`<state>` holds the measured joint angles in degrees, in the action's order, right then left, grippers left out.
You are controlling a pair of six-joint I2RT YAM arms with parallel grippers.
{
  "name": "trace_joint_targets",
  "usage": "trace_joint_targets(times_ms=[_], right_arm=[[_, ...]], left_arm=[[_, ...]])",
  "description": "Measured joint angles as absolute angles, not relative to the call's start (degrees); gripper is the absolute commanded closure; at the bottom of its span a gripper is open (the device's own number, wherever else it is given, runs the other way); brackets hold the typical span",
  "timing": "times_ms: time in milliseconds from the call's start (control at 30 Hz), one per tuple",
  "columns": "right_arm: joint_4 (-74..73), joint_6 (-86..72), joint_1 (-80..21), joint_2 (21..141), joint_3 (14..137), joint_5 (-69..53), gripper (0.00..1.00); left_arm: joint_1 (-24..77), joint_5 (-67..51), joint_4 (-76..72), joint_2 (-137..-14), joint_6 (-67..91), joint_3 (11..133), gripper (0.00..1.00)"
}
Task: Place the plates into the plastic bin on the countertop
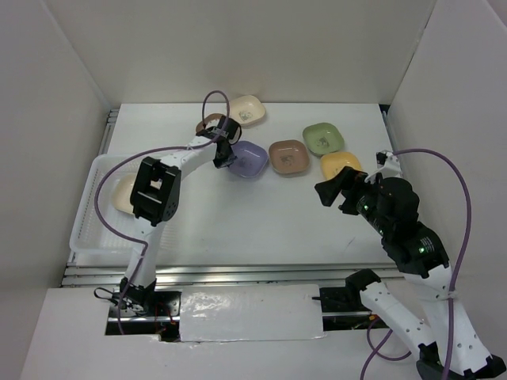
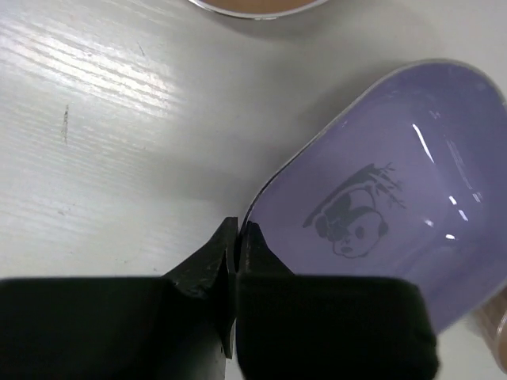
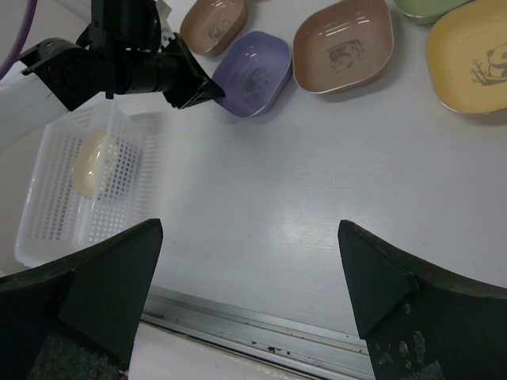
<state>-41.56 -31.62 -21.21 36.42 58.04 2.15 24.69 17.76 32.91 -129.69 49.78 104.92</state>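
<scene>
I should next lift my left gripper over the bin (image 1: 89,237) and release the purple plate on its cream plate, since that's to the gripper's left in the top view.
My left gripper (image 1: 226,150) is shut on the left rim of the purple plate (image 1: 250,160). In the left wrist view its fingertips (image 2: 238,231) pinch that rim, and the plate (image 2: 396,198) shows a dark panda print. The plastic bin (image 1: 89,237) stands at the left edge of the countertop (image 1: 253,222) and holds one cream plate (image 1: 124,192). On the countertop lie a cream plate (image 1: 247,110), a brown plate (image 1: 206,124), another brown plate (image 1: 288,156), a green plate (image 1: 322,138) and a yellow plate (image 1: 341,165). My right gripper (image 1: 331,190) is open and empty near the yellow plate.
White walls close in the countertop at the back and on both sides. A metal rail (image 1: 238,273) runs along the near edge. The right wrist view shows the bin (image 3: 55,214), the purple plate (image 3: 257,71) and the left arm (image 3: 119,63) above it.
</scene>
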Motion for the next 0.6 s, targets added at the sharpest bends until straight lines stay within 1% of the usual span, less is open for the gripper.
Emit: trace_joint_targets(times_ms=[67,233,333,467,533,600], right_arm=[[-41.56,-31.59,-21.21,36.18,58.04,2.13,0.00],[-41.50,-31.62,-21.21,35.88,58.00,2.15,0.00],[-41.52,-31.62,-21.19,35.90,57.91,2.13,0.00],[-41.52,-31.64,-21.10,36.10,57.91,2.07,0.00],[-41.50,-31.66,-21.10,36.07,57.89,2.02,0.00],[-41.41,-31.64,-21.10,36.03,57.82,1.85,0.00]], left_arm=[[24.64,17.85,31.22,-127.94,50.22,103.46,1.00],[26.59,21.43,31.03,-118.76,51.31,92.40,1.00],[29.61,24.60,34.54,-109.12,51.64,84.71,1.00],[32.25,26.89,38.44,-95.07,52.16,79.92,1.00],[31.07,27.40,39.22,-87.55,52.18,78.65,1.00],[27.68,27.16,39.24,-80.49,51.24,77.14,1.00]])
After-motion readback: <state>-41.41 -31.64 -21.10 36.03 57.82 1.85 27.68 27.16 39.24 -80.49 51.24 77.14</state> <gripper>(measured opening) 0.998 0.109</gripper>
